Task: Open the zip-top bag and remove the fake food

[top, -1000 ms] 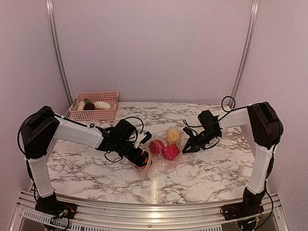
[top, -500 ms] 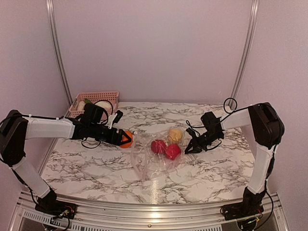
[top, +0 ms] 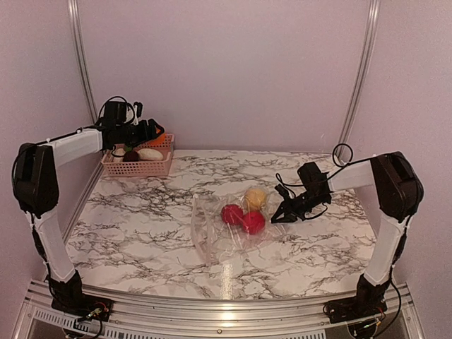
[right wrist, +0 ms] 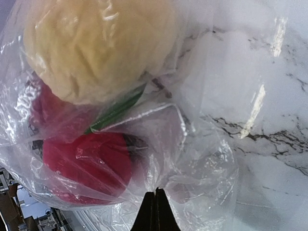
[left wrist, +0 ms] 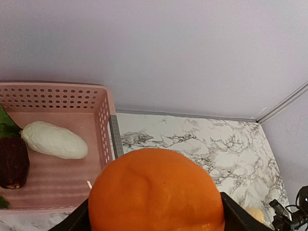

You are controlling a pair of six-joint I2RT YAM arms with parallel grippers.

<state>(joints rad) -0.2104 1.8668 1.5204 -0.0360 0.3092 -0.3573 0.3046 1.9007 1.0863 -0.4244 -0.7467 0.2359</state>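
Observation:
I should next lower my left gripper into the pink basket, then let go of the orange toy beside the white toy, where the basket's bottom shows by the basket's end [top: 163, 152] [left wrist: 83, 169].
The zip-top bag [top: 212, 236] lies crinkled at the table's middle with two red toys [top: 231, 214] and a yellow toy [top: 256, 198] inside. My right gripper [top: 277, 215] is shut on a fold of the bag's plastic [right wrist: 211, 159] at its right edge. In the right wrist view the closed tips [right wrist: 155, 195] pinch the film beside a red toy [right wrist: 86, 163] and the yellow toy [right wrist: 96, 43]. My left gripper [top: 152, 132] is shut on an orange toy [left wrist: 156, 192] and holds it above the right end of the pink basket [top: 138, 169].
The pink basket [left wrist: 57, 89] stands at the back left against the wall. It holds a white toy [left wrist: 54, 139] and a dark purple toy [left wrist: 12, 161] with green leaves. Metal rails run up the back wall.
My left gripper has carried the orange toy from the bag's mouth up and left to above the basket. The right gripper has stayed pinched on the bag.

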